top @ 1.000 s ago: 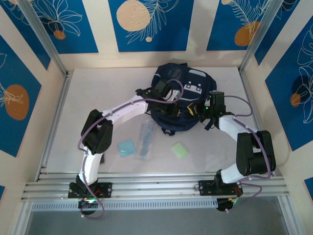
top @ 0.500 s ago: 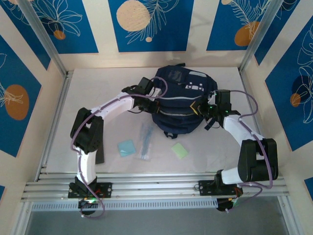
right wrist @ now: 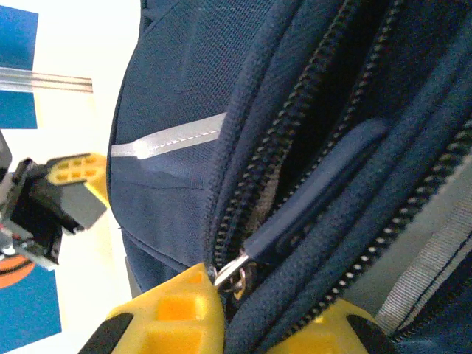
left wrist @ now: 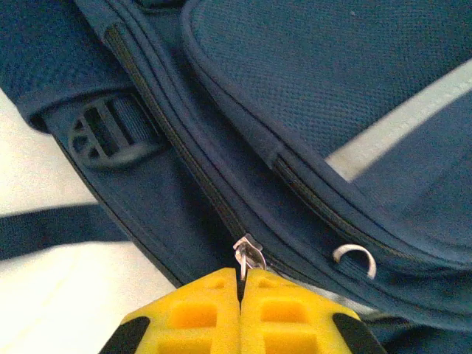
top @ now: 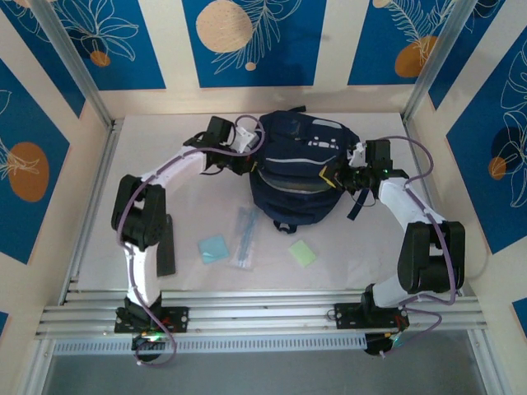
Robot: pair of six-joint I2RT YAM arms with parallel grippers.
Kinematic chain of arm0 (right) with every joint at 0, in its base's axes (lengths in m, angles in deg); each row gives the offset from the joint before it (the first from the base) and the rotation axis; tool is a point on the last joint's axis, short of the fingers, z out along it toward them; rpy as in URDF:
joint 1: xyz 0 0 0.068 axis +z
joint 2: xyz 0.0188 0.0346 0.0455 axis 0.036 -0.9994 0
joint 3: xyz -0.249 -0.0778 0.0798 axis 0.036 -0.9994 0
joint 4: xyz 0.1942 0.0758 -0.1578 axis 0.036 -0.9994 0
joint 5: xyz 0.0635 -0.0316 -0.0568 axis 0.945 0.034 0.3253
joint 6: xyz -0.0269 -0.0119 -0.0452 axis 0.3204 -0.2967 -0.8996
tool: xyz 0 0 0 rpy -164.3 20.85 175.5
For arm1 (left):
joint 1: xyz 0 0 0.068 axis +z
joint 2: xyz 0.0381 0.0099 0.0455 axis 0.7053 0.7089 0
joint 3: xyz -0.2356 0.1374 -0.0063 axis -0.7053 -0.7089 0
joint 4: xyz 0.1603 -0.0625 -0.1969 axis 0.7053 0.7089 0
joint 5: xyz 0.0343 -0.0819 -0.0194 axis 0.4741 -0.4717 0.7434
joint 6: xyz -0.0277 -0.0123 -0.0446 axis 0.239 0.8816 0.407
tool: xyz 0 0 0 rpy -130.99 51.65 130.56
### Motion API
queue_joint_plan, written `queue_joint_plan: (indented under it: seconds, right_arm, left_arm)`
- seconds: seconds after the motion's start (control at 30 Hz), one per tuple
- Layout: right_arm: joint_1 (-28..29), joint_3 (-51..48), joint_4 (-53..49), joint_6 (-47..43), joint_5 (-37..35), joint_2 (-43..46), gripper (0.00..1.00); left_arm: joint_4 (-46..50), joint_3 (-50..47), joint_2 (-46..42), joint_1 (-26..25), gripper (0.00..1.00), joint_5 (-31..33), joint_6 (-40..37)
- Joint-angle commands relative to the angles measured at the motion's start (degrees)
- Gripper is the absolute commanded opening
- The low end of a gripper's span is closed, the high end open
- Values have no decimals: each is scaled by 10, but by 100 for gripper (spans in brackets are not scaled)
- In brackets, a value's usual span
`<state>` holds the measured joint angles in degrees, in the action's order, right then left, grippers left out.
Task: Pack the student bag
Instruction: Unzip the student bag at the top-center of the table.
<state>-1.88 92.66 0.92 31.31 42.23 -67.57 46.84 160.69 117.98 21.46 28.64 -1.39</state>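
My left gripper draws the zipper pull (left wrist: 249, 254) outward along the closed zip (left wrist: 156, 112) beside the buckle next, then releases it, since that part lies outward of the gripper.
The student bag (top: 306, 150), dark navy with light-grey stripes, lies at the middle back of the table. My left gripper (top: 250, 158) is at its left side, and in the left wrist view my left gripper (left wrist: 241, 284) is shut on the thin metal zipper pull (left wrist: 249, 254) of a closed zip on the student bag (left wrist: 332, 88). My right gripper (top: 336, 177) is at the bag's right side. My right gripper (right wrist: 254, 324) is clamped on a padded zip edge of the student bag (right wrist: 177, 88), beside a metal slider (right wrist: 234, 267) with a navy tab. The zip there gapes open.
A teal card (top: 214, 248), a clear packet of pens (top: 244, 237) and a green sticky pad (top: 302, 252) lie on the white table in front of the bag. A loose strap (top: 356, 206) hangs near my right arm. Walls enclose the table on three sides.
My left gripper has travelled left from the top of the bag to its left side with the zipper pull. My right gripper has shifted slightly back and right, and the bag's zip has been pulled open.
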Motion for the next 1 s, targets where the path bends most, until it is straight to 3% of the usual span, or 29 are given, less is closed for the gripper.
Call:
queue_joint_plan:
  seconds: [0.0, 0.07, 0.2, 0.27, 0.33, 0.43, 0.5, 0.6, 0.73, 0.9, 0.97]
  right_arm:
    - [-12, 26, -53, -87, 20, 1, 0]
    - [-12, 30, -59, -99, 23, -3, 0]
    - [-9, 29, -52, -102, 35, -10, 0]
    - [-6, 29, -46, -101, 36, -16, 0]
    - [-4, 29, -36, -97, 43, -25, 0]
    - [6, 35, -23, -90, 50, -38, 0]
    - [17, 40, -17, -82, 42, -44, 0]
    - [29, 47, -8, -65, 29, -51, 3]
    - [36, 66, -12, -40, 19, -61, 34]
    - [39, 103, -79, -33, -8, -63, 76]
    - [40, 110, -109, -32, -22, -60, 87]
  left_arm:
    - [-8, 55, 32, 42, 0, 38, -39]
    - [-38, 67, 49, 45, 0, 77, -10]
    - [-50, 108, 83, 46, 0, 234, 88]
    - [-42, 126, 95, 47, 0, 262, 125]
    - [-46, 129, 100, 46, 0, 246, 147]
    - [-51, 119, 96, 46, 12, 224, 193]
    - [-64, 95, 83, 46, 33, 192, 217]
    - [-73, 53, 51, 44, 53, 147, 237]
    - [-42, -11, -14, 41, 69, 129, 253]
    - [31, -115, -123, 26, 81, 154, 271]
    - [51, -150, -157, 14, 82, 169, 280]
